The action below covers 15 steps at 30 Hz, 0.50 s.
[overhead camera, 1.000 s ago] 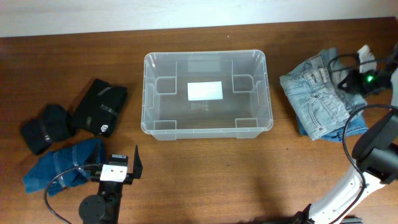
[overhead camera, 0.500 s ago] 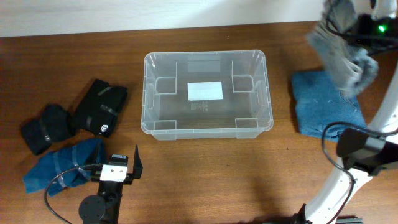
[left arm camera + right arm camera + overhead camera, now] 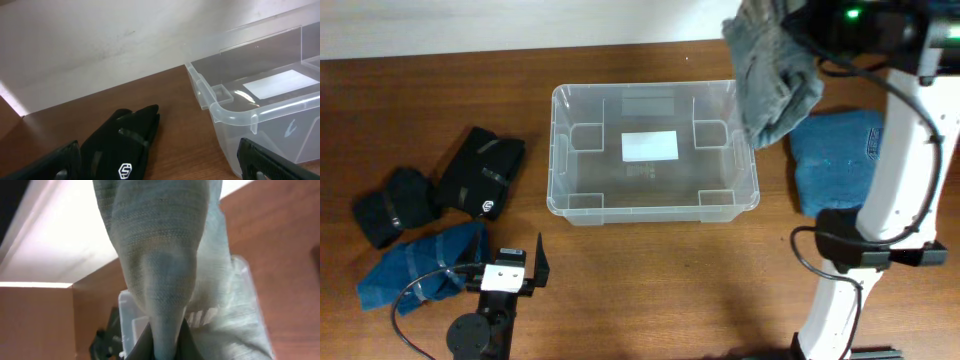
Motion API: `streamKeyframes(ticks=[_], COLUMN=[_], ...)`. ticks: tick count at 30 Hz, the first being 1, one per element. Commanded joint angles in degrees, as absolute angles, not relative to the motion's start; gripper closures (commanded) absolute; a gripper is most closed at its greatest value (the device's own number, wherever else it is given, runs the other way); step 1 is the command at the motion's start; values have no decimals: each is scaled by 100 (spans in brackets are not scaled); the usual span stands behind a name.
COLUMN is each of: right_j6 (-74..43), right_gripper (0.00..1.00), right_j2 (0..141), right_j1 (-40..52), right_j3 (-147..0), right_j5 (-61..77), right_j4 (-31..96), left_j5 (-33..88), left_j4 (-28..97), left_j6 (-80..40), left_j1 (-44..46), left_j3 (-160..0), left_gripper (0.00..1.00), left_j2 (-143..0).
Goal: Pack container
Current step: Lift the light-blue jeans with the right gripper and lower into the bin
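Note:
The robot's right gripper needs to move the garment across toward the white label next, then lower it and let it go inside.
The clear plastic container stands at the table's middle with a white label on its base; it also shows in the left wrist view and the right wrist view. My right gripper is shut on a grey-blue denim garment and holds it in the air over the container's right rim. In the right wrist view the garment hangs from the fingers and covers the middle of the frame. My left gripper is open and empty near the front left edge, its fingertips short of a black garment.
A folded blue garment lies right of the container. Two black garments and a blue denim piece lie at the left. The black garment with a white logo lies just before my left gripper.
My right gripper has lifted the denim garment off the blue one at the right and carried it left, up to the container's right rim. The left arm has not moved.

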State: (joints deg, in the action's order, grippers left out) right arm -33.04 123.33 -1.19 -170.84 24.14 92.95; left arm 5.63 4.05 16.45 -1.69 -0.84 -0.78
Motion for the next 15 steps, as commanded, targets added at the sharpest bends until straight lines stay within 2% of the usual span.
streamKeyframes(ticks=[1, 15], right_j6=[-3927, -4858], right_gripper=[96, 96], right_j2=[12147, 12245], right_j1=[482, 2303], right_j3=[-17229, -16772], right_j5=[1920, -784], right_j4=[9349, 9732], left_j5=[626, 626], left_j4=[412, 412], left_j6=[1588, 1588], left_j1=[-204, -202], left_j3=[-51, -51], left_gripper=[1, 1], left_j2=[-36, -36])
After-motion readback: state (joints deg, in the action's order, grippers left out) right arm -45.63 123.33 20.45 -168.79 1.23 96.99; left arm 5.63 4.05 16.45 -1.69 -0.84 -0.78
